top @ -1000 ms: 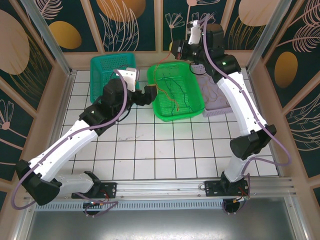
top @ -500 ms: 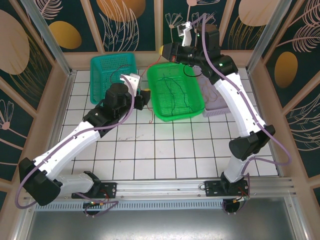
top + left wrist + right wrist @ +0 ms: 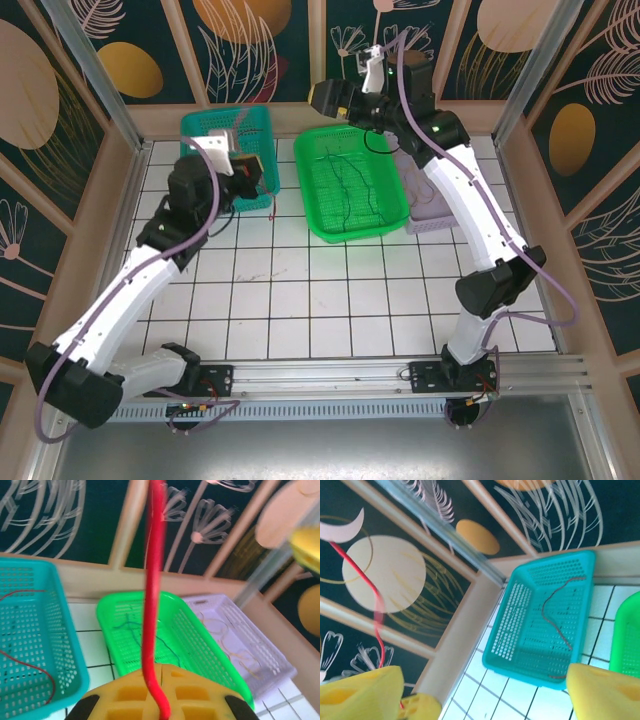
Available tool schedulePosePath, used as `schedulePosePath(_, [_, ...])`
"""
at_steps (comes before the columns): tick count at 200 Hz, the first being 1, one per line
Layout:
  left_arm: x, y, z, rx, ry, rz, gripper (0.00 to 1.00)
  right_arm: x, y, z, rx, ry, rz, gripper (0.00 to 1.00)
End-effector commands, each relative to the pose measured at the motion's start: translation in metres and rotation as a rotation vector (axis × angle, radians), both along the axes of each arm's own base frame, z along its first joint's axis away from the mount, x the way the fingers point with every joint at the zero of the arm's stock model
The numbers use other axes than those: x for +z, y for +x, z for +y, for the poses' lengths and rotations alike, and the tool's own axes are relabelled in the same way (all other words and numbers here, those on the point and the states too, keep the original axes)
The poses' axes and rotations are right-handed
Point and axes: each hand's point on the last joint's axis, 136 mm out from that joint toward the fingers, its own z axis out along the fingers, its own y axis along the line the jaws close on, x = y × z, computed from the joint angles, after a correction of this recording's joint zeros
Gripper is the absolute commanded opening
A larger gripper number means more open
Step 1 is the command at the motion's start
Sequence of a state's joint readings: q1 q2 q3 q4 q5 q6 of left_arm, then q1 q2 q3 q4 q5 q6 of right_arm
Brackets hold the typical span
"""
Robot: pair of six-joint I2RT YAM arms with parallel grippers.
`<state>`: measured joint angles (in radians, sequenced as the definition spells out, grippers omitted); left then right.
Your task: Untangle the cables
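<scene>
The left gripper swings over the basket's bottom next, lowers and releases its red cable, because another red cable already lies in the teal basket (image 3: 197, 128).
My left gripper (image 3: 165, 672) is shut on a red cable (image 3: 152, 580), which runs straight up from between its yellow fingers. In the top view this left gripper (image 3: 260, 172) hangs at the right edge of the teal basket (image 3: 197, 128). My right gripper (image 3: 322, 97) is raised behind the green basket (image 3: 303, 175), where several thin dark cables (image 3: 345, 185) lie. In its wrist view the right gripper (image 3: 482, 687) stands open. A thin red cable (image 3: 374, 605) trails beside its left finger (image 3: 362, 690). Another red cable (image 3: 555, 615) lies in the teal basket (image 3: 517, 630).
A pale purple basket (image 3: 270, 650) with tan cables (image 3: 240, 652) sits right of the green basket (image 3: 107, 612). The teal basket (image 3: 70, 645) holds a red cable (image 3: 30, 665). Wooden walls and metal posts close in the white gridded table (image 3: 300, 300).
The left gripper shut on the red cable and swung left from the green basket to the teal one. The right gripper opened and let go, staying high at the back.
</scene>
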<state>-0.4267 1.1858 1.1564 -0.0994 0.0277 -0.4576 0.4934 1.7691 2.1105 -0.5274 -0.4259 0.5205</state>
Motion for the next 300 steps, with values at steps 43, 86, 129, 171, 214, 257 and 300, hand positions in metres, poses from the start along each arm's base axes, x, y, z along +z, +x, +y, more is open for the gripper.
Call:
schedulePosePath(43, [-0.037,0.097,0.063,0.179,-0.098,0.186,0.0,0.037,-0.03,-0.048,-0.153,0.064,-0.124,0.88])
schedulePosePath(86, [-0.061,0.174,0.104,0.304,0.004,0.077,0.0,0.009,-0.047,-0.049,-0.123,0.074,-0.072,0.87])
schedulePosePath(129, [-0.084,0.236,0.124,0.333,0.01,0.037,0.0,-0.008,-0.049,-0.048,-0.118,0.068,-0.034,0.87])
schedulePosePath(171, [-0.141,0.244,0.115,0.283,0.029,0.188,0.0,-0.029,-0.044,-0.044,-0.112,0.059,0.022,0.86])
schedulePosePath(214, [-0.202,0.209,0.101,0.194,0.035,0.484,0.0,-0.044,-0.039,-0.038,-0.102,0.06,0.06,0.85])
schedulePosePath(257, [-0.235,0.19,0.108,0.237,0.067,0.662,0.05,-0.05,-0.039,-0.033,-0.082,0.064,0.081,0.85])
schedulePosePath(300, [-0.259,0.185,0.122,0.305,0.14,0.81,0.16,-0.059,-0.044,-0.034,-0.074,0.056,0.101,0.85])
